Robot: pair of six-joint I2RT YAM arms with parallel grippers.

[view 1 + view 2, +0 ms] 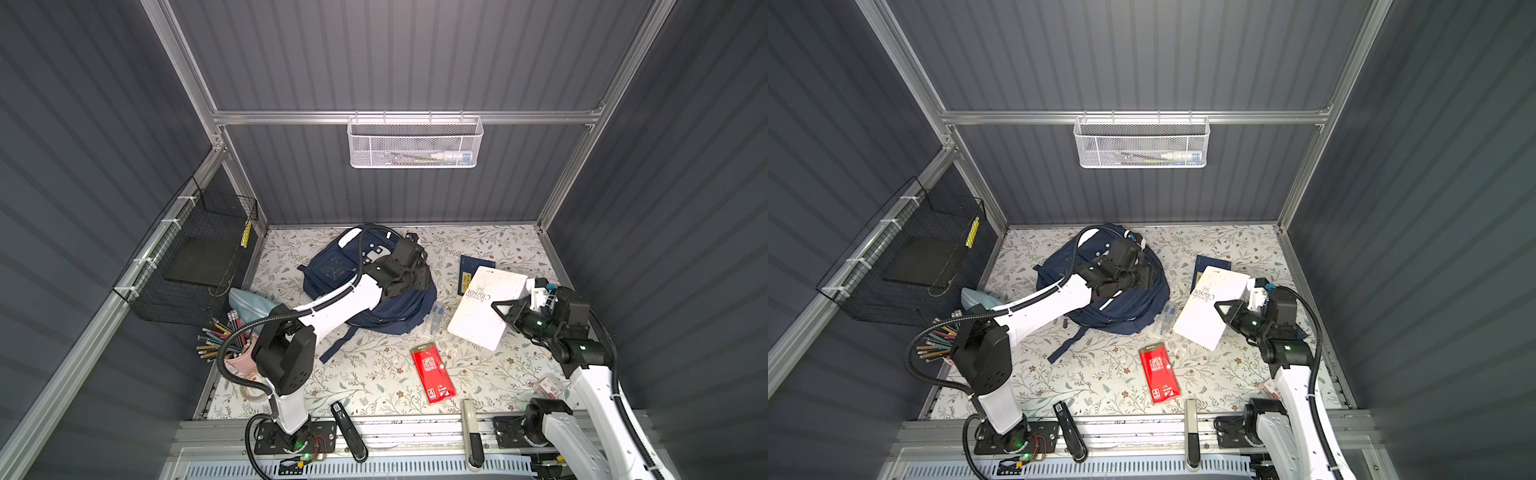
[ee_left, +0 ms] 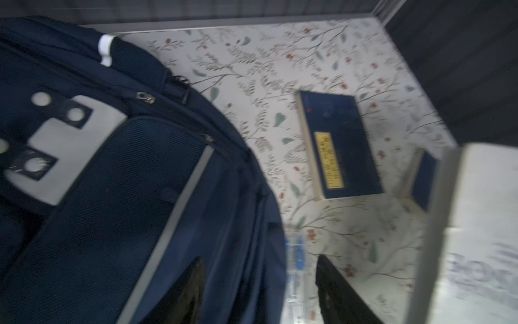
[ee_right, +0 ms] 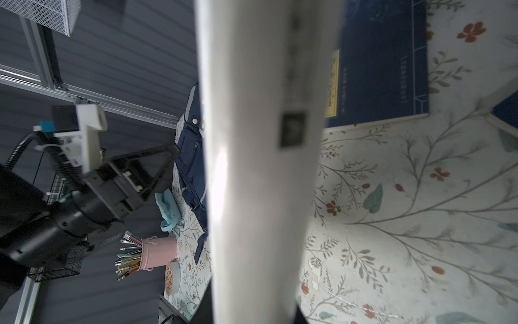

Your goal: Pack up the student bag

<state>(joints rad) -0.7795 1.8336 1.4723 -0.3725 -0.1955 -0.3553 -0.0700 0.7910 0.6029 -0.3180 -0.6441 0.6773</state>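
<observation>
The white Robinson Crusoe book in my right gripper still hangs outside. It goes sideways in toward the bag's edge by the pen pack next, then gets released.
The student bag is a navy backpack with white patches, lying at the back middle of the floral table. My left gripper hovers open over the bag's right edge; loose navy fabric and part of a clear pack lie below the gap. To the right, my right gripper is shut on a white Robinson Crusoe book, held tilted. The book's edge fills the middle of the right wrist view.
A blue book lies behind the white one. A clear pack of pens and a red packet lie in front of the bag. A pink pencil cup, a light-blue pouch and a black wire basket are at left.
</observation>
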